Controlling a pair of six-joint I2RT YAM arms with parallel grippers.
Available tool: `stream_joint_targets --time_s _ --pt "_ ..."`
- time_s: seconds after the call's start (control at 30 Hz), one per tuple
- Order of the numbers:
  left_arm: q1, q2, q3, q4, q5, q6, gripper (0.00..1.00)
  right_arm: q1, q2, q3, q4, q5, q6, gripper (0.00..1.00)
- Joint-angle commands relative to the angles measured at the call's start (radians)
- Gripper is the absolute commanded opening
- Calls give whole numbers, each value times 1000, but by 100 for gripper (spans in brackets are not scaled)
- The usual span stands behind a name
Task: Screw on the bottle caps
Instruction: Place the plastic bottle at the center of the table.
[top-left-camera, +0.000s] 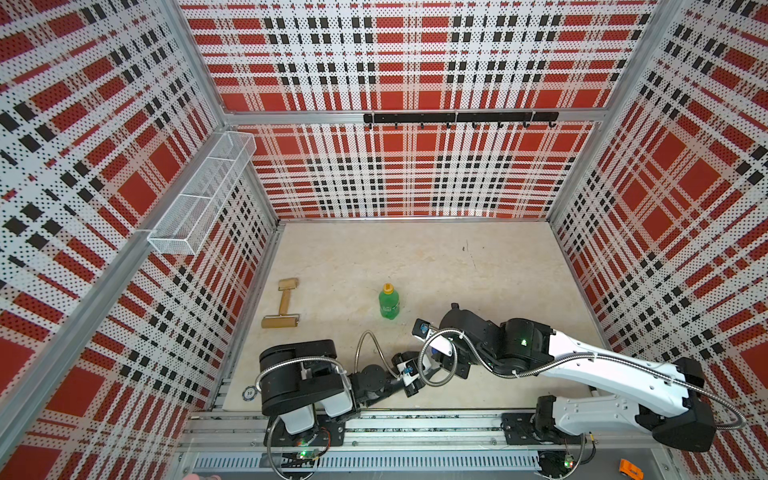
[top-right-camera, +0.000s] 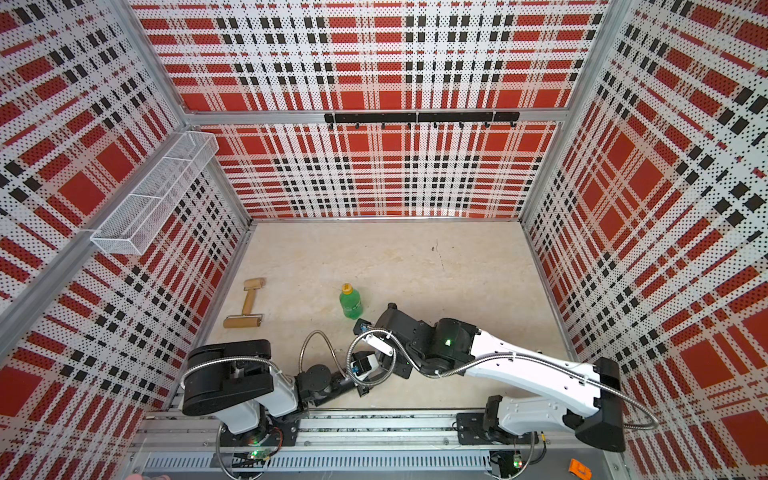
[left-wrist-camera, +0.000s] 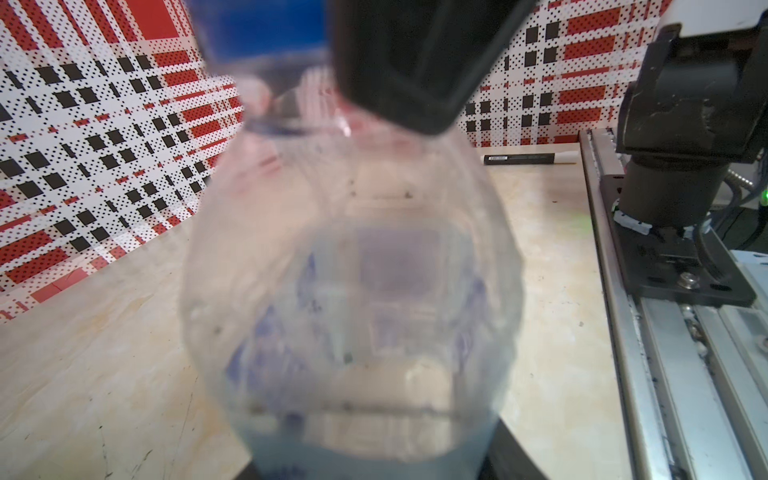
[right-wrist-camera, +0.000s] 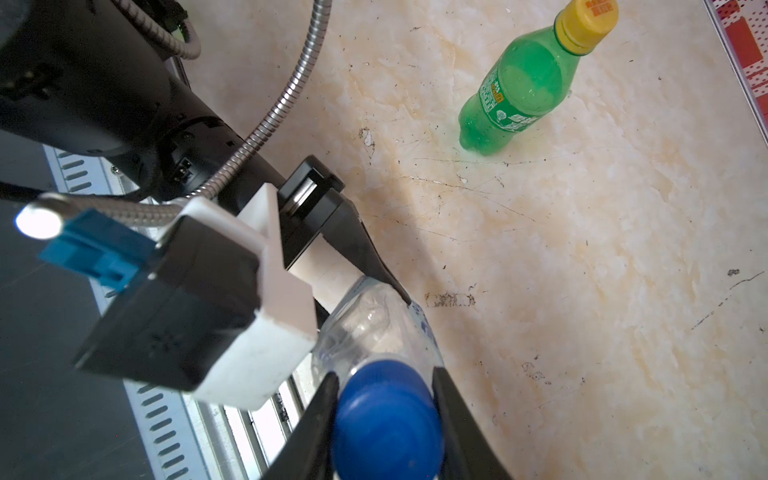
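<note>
The clear bottle (left-wrist-camera: 353, 270) in my right gripper will next move outward and go down upright, and I will release the cap, because open tabletop beside the green bottle is outward and below.
The clear bottle (left-wrist-camera: 353, 270) fills the left wrist view, sitting between the jaws of my left gripper (left-wrist-camera: 380, 465), which is shut on its body. In the right wrist view the blue cap (right-wrist-camera: 386, 419) sits on that clear bottle's (right-wrist-camera: 374, 324) neck. My right gripper (right-wrist-camera: 384, 374) is shut on the cap from both sides. Both top views show the arms meeting near the table's front, the wrists hiding bottle and cap. The green bottle (top-left-camera: 389, 302) stands upright mid-table with the yellow cap (top-left-camera: 387, 288) on it, apart from both grippers.
A wooden roller (top-left-camera: 282, 305) lies at the left of the table. A dark chip marked 10 (top-left-camera: 249, 392) sits at the front left corner. A black marker (left-wrist-camera: 528, 158) lies by the right wall. A wire basket (top-left-camera: 203, 195) hangs on the left wall.
</note>
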Motion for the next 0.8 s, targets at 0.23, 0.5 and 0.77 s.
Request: stream_joint_targets --time_s 0.23,0.5,0.77 --pt "-30 -76 -29 64 30 80 90 -160 -21 8 111 49 -61 0" --pt "-31 -201 -74 49 -117 119 99 -351 40 53 159 -48 -125 0" --pt "-31 -181 -81 51 -201 149 99 -483 175 84 194 -124 -150 0"
